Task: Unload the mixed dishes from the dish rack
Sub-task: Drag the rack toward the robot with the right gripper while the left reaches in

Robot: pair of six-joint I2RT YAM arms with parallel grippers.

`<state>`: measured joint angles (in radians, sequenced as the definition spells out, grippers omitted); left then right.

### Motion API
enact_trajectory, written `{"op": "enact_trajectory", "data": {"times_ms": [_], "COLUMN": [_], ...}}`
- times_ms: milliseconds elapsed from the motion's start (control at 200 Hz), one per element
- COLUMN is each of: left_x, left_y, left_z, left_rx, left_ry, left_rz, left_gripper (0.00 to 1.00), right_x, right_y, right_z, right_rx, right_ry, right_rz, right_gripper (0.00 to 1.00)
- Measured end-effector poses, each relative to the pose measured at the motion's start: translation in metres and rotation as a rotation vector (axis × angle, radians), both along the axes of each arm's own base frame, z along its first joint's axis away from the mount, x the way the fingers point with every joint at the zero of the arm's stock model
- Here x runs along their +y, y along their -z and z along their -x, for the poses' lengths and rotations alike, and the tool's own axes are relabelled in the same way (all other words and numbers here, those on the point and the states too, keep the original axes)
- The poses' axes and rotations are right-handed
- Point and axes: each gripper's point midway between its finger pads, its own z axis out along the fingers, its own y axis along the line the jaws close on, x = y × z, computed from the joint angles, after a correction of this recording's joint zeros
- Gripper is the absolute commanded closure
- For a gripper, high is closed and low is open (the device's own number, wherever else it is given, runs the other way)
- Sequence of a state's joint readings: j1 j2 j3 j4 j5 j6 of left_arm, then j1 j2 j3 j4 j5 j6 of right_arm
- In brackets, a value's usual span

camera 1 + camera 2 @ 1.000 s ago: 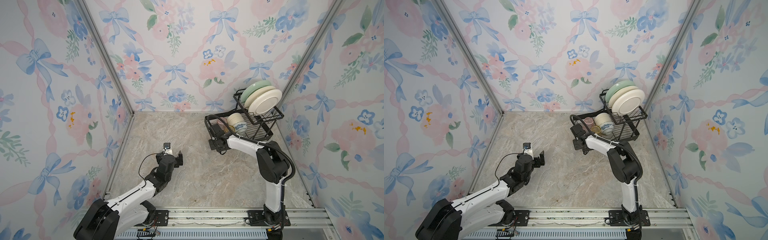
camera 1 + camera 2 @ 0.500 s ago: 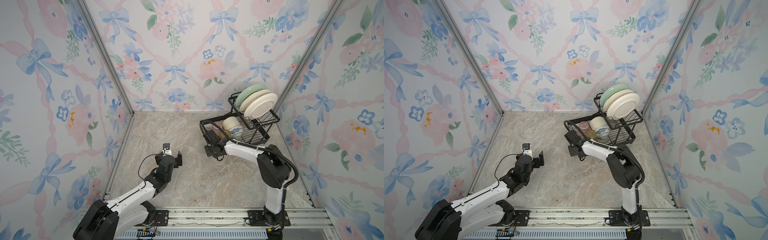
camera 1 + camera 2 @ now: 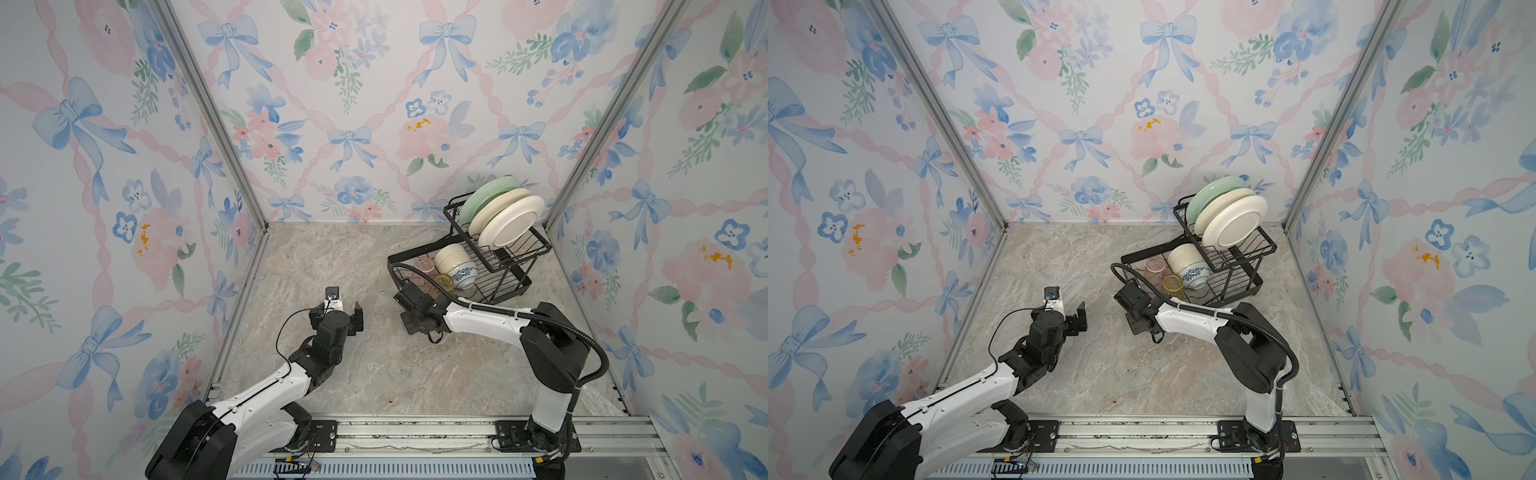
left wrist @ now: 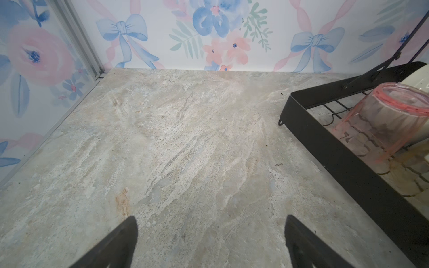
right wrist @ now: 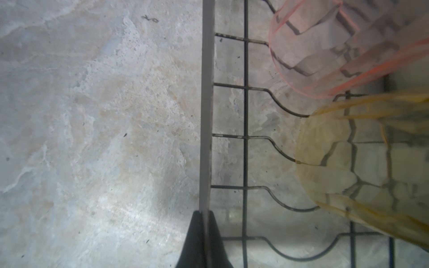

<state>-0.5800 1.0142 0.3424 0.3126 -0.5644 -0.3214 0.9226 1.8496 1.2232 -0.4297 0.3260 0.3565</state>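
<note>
My right gripper draws the tray's front rim back over the clear space next and releases it, since bare table lies back of the gripper, toward its base.
The black wire dish rack stands at the back right in both top views. A mint-green plate and two cream plates stand on edge on its upper shelf. Stacked cream bowls, a blue-patterned bowl, a pink tumbler and an amber tumbler sit in the lower tray. My right gripper is shut on the tray's front rim, near the pink tumbler and the amber tumbler. My left gripper hangs open over bare table, left of the rack.
Floral walls close in the marble table on three sides, with metal corner posts at the back. The rack stands a little off the right wall. A metal rail runs along the front edge under both arm bases.
My right gripper has pulled the rack leftward and forward, away from the back right corner, with the dishes riding along. The left arm has barely moved.
</note>
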Motion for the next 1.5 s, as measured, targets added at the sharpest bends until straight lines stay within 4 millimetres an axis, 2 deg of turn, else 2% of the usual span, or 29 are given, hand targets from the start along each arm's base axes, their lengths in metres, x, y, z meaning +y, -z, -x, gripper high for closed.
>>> {"op": "enact_trajectory", "data": {"times_ms": [360, 675, 825, 1015, 1210, 1500], "left_x": [0.001, -0.001, -0.004, -0.012, -0.026, -0.058], "left_y": [0.004, 0.013, 0.009, 0.003, -0.003, -0.013], "left_z": [0.0, -0.002, -0.006, -0.01, -0.016, -0.035], "left_rx": [0.012, 0.042, 0.036, 0.031, 0.036, 0.06], "left_ry": [-0.004, 0.0, 0.003, 0.026, 0.08, 0.183], "left_rz": [-0.017, -0.034, -0.029, -0.014, 0.008, 0.005], "left_gripper": [0.02, 0.02, 0.02, 0.02, 0.02, 0.02], "right_x": [0.008, 0.01, 0.003, -0.011, -0.021, -0.031], "right_y": [0.001, 0.001, 0.002, -0.003, -0.018, -0.062], "right_z": [0.064, 0.093, 0.1, 0.107, 0.108, 0.104], "right_rx": [-0.011, -0.023, -0.045, -0.064, -0.094, -0.174], "right_ry": [-0.115, -0.174, -0.2, -0.228, -0.218, -0.14], "right_rz": [0.004, -0.005, 0.009, 0.05, 0.023, -0.094], "right_gripper": [1.0, 1.0, 0.67, 0.45, 0.35, 0.25]}}
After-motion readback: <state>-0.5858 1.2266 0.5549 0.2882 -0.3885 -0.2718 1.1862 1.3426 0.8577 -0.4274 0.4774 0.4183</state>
